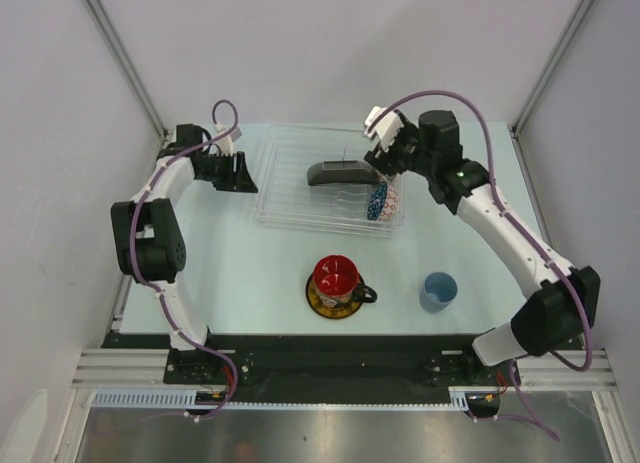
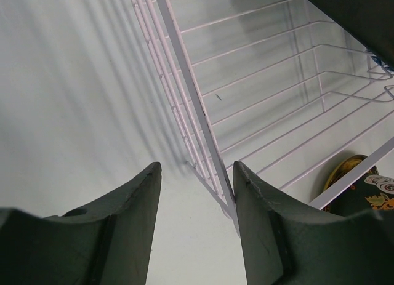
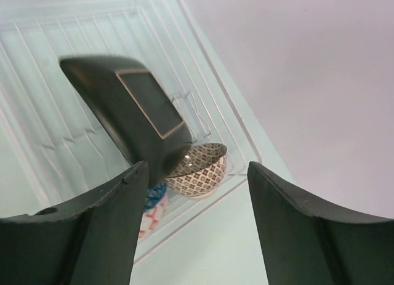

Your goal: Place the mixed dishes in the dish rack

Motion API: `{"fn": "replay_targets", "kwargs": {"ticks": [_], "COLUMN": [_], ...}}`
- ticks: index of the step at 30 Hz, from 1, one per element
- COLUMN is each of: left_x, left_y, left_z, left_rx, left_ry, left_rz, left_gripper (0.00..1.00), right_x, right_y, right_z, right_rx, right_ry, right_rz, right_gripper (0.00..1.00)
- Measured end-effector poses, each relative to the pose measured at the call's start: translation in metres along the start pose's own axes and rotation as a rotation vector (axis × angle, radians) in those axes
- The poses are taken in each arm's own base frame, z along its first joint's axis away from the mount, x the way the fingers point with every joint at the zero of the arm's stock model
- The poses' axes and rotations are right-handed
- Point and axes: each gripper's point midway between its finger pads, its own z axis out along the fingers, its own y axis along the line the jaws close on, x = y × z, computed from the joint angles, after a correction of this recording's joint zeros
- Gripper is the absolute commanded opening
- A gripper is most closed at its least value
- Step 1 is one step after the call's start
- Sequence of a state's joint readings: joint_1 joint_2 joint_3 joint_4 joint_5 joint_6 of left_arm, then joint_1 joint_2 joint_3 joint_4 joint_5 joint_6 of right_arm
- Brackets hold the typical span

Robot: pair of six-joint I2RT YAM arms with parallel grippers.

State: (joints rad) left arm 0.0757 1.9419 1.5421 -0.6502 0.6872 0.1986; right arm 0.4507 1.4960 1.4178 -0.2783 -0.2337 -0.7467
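The right gripper moves back and down from above the rack [image 1: 300, 198] onto the red-inside cup's far rim [image 1: 348, 261] next, since the cup stands on top of the saucer and covers it.
The clear dish rack [image 1: 300, 198] lies at the back middle. In it a black square plate [image 1: 338, 171] leans tilted, with the blue patterned bowl [image 1: 377, 201] and the beige patterned bowl [image 3: 200, 169] at its right end. My right gripper [image 1: 386, 161] is open and empty above that end; its wrist view shows the plate [image 3: 132, 109] and the blue bowl [image 3: 154, 199]. My left gripper [image 1: 236, 171] is open and empty at the rack's left wall [image 2: 184, 88], whose corner is next to its right finger [image 2: 265, 223]. The red-inside cup [image 1: 336, 276] stands on the yellow-brown saucer [image 1: 320, 305].
A light blue cup [image 1: 438, 291] stands upright on the table at the front right, apart from the cup and saucer. The saucer's rim [image 2: 343, 172] shows through the rack in the left wrist view. Grey walls close in the table on three sides.
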Motion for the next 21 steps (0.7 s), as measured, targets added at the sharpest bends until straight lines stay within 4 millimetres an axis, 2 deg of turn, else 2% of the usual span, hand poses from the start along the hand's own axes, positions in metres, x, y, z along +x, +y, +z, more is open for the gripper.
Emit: {"fn": "replay_targets", "kwargs": {"ticks": [2, 5, 7, 10, 15, 21], "left_x": [0.002, 0.007, 0.011, 0.023, 0.045, 0.065], "left_y": [-0.001, -0.003, -0.006, -0.011, -0.030, -0.060], "left_z": [0.001, 0.004, 0.006, 0.010, 0.019, 0.021], "left_rx": [0.001, 0.004, 0.005, 0.003, 0.019, -0.001], "left_ry": [-0.001, 0.003, 0.012, 0.042, 0.109, 0.181], "left_rz": [-0.005, -0.005, -0.006, -0.008, 0.001, 0.061], "left_gripper": [0.54, 0.54, 0.54, 0.54, 0.54, 0.54], "right_x": [-0.015, -0.038, -0.042, -0.033, -0.002, 0.004], "right_y": [-0.007, -0.007, -0.001, 0.015, 0.034, 0.049], "right_z": [-0.018, -0.040, -0.048, -0.051, -0.044, -0.040], "right_rx": [0.035, 0.047, 0.040, 0.025, 0.029, 0.025], "right_ry": [-0.039, -0.105, -0.123, -0.098, 0.017, 0.057], "right_rz": [0.092, 0.212, 0.280, 0.389, 0.546, 0.602], "right_gripper": [0.72, 0.73, 0.74, 0.74, 0.72, 0.73]}}
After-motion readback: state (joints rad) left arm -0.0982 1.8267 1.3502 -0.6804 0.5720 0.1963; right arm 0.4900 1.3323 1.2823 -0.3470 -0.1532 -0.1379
